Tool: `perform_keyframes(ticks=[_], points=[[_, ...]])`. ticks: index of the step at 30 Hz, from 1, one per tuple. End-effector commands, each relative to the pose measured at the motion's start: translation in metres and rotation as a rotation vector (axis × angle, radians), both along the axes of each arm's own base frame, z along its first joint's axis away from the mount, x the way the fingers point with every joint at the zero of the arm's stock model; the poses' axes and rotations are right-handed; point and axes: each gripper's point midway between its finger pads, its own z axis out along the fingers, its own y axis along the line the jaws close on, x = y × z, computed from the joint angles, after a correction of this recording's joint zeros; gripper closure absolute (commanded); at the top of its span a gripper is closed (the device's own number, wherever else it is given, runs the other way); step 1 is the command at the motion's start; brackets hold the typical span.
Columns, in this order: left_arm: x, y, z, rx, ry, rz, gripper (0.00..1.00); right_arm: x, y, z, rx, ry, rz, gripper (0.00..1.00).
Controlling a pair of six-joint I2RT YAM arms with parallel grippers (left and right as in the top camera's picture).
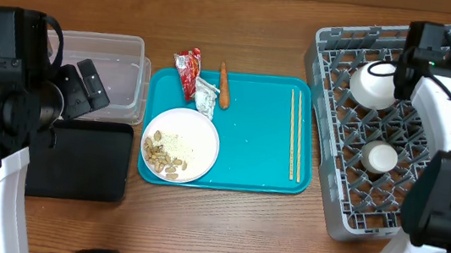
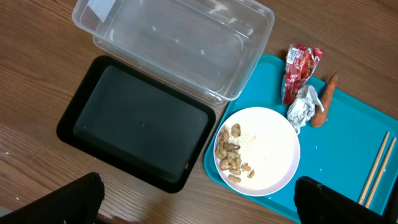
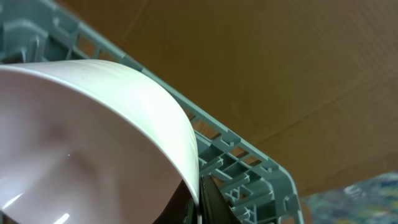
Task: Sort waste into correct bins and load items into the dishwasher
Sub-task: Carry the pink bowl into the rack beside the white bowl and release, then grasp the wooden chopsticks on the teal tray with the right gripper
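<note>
My right gripper lowers the held bowl onto the rack's lattice beside the upside-down bowl next, since the held bowl still hangs tilted.
My right gripper [image 3: 198, 202] is shut on the rim of a white bowl [image 3: 81, 124], holding it tilted over the back of the grey dishwasher rack [image 1: 330, 181]. A second white bowl [image 1: 381, 157] sits upside down in the rack. On the teal tray [image 1: 247, 159] lie a white plate [image 1: 179, 144] with nuts and rice scraps [image 2: 233, 155], a red wrapper [image 1: 187, 67], a crumpled silver wrapper [image 1: 205, 97], a carrot [image 1: 224, 85] and chopsticks [image 1: 297, 135]. My left gripper [image 2: 199, 211] hangs open and empty over the table, near the clear tub [image 2: 180, 43] and black tray [image 2: 140, 121].
The clear tub [image 1: 121, 72] sits behind the black tray [image 1: 85, 162], left of the teal tray. The rack's grey lattice wall [image 3: 242, 155] is close behind the held bowl. Brown cardboard [image 3: 280, 74] backs the table.
</note>
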Motion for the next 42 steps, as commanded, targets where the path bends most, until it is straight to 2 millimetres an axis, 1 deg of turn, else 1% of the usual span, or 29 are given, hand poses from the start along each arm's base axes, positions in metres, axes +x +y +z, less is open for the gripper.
perform_keyframes(ticks=[1,4,10,12,13,14,15,16,18,19,20,21,23,24,26,27,29,30,32,33,34,35,36,38,39,40,42], points=[[0.001,0.003,-0.001,0.006,0.004,0.019,0.0,0.003,-0.003,-0.003,-0.039,0.082,-0.002,0.96],[0.001,0.003,-0.001,0.006,0.003,0.019,0.0,0.01,0.008,-0.009,-0.025,0.091,0.03,0.96],[0.001,0.003,-0.001,0.005,0.003,0.019,0.0,0.02,0.033,-0.009,-0.028,0.096,0.087,0.96],[0.001,0.003,-0.001,0.005,0.003,0.019,0.0,0.023,0.044,-0.007,-0.036,0.102,0.11,0.96],[0.001,0.003,-0.001,0.005,0.003,0.019,0.0,0.024,0.049,-0.005,-0.041,0.103,0.12,0.85],[0.001,0.003,-0.001,0.006,0.003,0.019,0.0,0.024,0.055,-0.002,-0.043,0.103,0.132,0.71],[0.001,0.003,-0.001,0.006,0.004,0.019,0.0,0.025,0.061,0.001,-0.041,0.098,0.147,0.51],[0.001,0.003,-0.001,0.006,0.003,0.019,0.0,0.027,0.07,0.006,-0.036,0.084,0.17,0.41],[0.001,0.003,-0.001,0.006,0.004,0.019,0.0,0.027,0.082,0.021,-0.037,0.047,0.197,0.36],[0.001,0.003,-0.001,0.005,0.003,0.019,0.0,0.027,0.09,0.033,-0.029,0.015,0.219,0.35],[0.001,0.003,-0.001,0.005,0.003,0.019,0.0,0.027,0.094,0.039,-0.016,-0.004,0.237,0.35],[0.001,0.003,-0.001,0.006,0.003,0.019,0.0,0.027,0.106,0.053,0.027,-0.052,0.287,0.35],[0.001,0.003,-0.001,0.006,0.003,0.019,0.0,0.025,0.121,0.067,0.09,-0.096,0.355,0.34],[0.001,0.003,-0.001,0.006,0.004,0.019,0.0,0.024,0.127,0.071,0.115,-0.108,0.383,0.33],[0.001,0.003,-0.001,0.006,0.004,0.019,0.0,0.02,0.146,0.081,0.197,-0.132,0.47,0.32],[0.001,0.003,-0.001,0.006,0.004,0.019,0.0,0.018,0.153,0.083,0.229,-0.134,0.504,0.31],[0.001,0.003,-0.001,0.006,0.003,0.019,0.0,0.014,0.18,0.086,0.337,-0.138,0.615,0.31],[0.001,0.003,-0.001,0.006,0.003,0.019,0.0,0.012,0.197,0.085,0.406,-0.135,0.684,0.31],[0.001,0.003,-0.001,0.006,0.003,0.019,0.0,0.004,0.243,0.079,0.589,-0.108,0.85,0.31],[0.001,0.003,-0.001,0.005,0.003,0.019,0.0,-0.003,0.271,0.075,0.701,-0.083,0.943,0.31],[0.001,0.003,-0.001,0.006,0.004,0.019,0.0,-0.008,0.291,0.07,0.786,-0.061,1.006,0.31],[0.001,0.003,-0.001,0.005,0.003,0.019,0.0,-0.018,0.319,0.064,0.912,-0.031,1.081,0.32],[0.001,0.003,-0.001,0.006,0.004,0.019,0.0,-0.026,0.339,0.059,1.013,-0.006,1.123,0.33],[0.001,0.003,-0.001,0.005,0.003,0.019,0.0,-0.045,0.373,0.045,1.187,0.068,1.164,0.37],[0.001,0.003,-0.001,0.006,0.004,0.019,0.0,-0.057,0.39,0.029,1.256,0.151,1.165,0.42],[0.001,0.003,-0.001,0.006,0.003,0.019,0.0,-0.061,0.394,0.017,1.267,0.19,1.131,0.44],[0.001,0.003,-0.001,0.006,0.004,0.019,0.0,-0.063,0.393,-0.007,1.247,0.257,1.056,0.45]])
